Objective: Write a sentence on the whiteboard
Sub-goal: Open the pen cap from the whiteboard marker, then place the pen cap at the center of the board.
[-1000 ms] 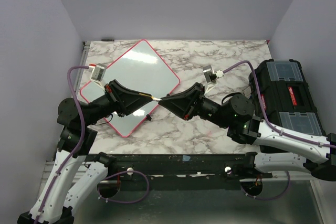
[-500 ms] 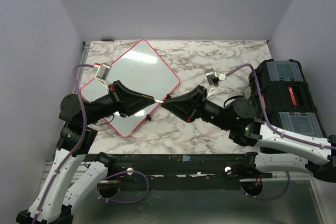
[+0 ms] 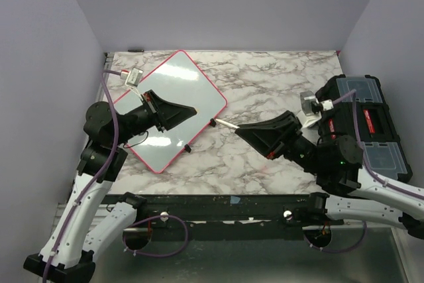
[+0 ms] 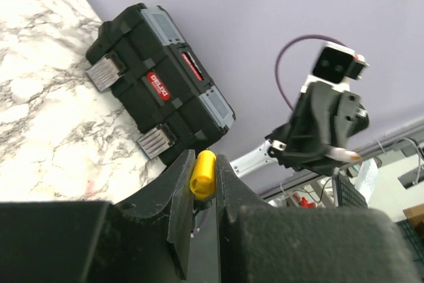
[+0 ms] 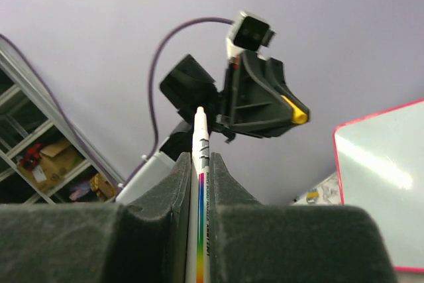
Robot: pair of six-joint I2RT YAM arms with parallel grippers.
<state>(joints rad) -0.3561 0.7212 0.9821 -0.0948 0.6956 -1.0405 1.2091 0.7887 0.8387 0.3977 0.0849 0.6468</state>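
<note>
The left gripper will next go to the right in the top view and down over the open marble to let go of the cap, so the whiteboard stays clear for writing.
The whiteboard lies turned like a diamond at the table's back left, pale and glossy with a red-pink rim. It also shows in the right wrist view. I see no writing on it. My left gripper hovers over the board's right part, shut on a small yellow marker cap. My right gripper is right of the board over the marble, shut on a white marker with a rainbow stripe, its bare tip pointing at the left gripper.
A black toolbox with grey latches stands at the table's right edge, beside my right arm. It also shows in the left wrist view. Purple-grey walls close in the table on three sides.
The two grippers were tip to tip over the board's right corner. They have pulled apart: the left moved back with the cap, the right moved right with the uncapped marker.
</note>
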